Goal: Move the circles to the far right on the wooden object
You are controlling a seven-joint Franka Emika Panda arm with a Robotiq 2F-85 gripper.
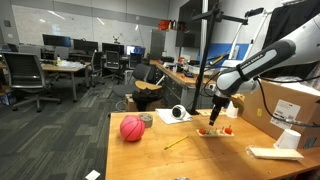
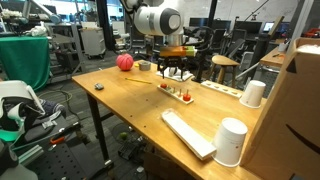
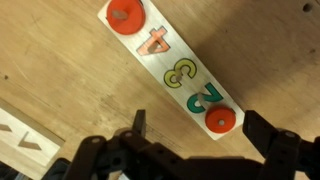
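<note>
My gripper moves down around the sides of the small red circle beside the green numeral next and closes there, since the circle still sits below the open fingers.
The wooden object point(image 3: 175, 70) is a pale board with coloured numbers 4, 3 and 2. It lies on the table in both exterior views point(image 1: 213, 131) point(image 2: 177, 92). In the wrist view one red circle point(image 3: 125, 15) sits on its upper left end, and a second red circle point(image 3: 220, 119) sits on its lower right end. My gripper point(image 3: 203, 125) is open and hovers just above the board, its fingers on either side of the lower right circle without touching it. It also shows in both exterior views point(image 1: 220, 110) point(image 2: 175, 72).
A pinkish-red ball point(image 1: 132, 128) point(image 2: 125, 62) and a thin yellow stick point(image 1: 178, 142) lie on the table beside the board. A tape roll point(image 1: 147, 118), white cups point(image 2: 254, 93) point(image 2: 231, 140), a long white flat piece point(image 2: 188, 133) and a cardboard box point(image 1: 295, 100) stand nearby.
</note>
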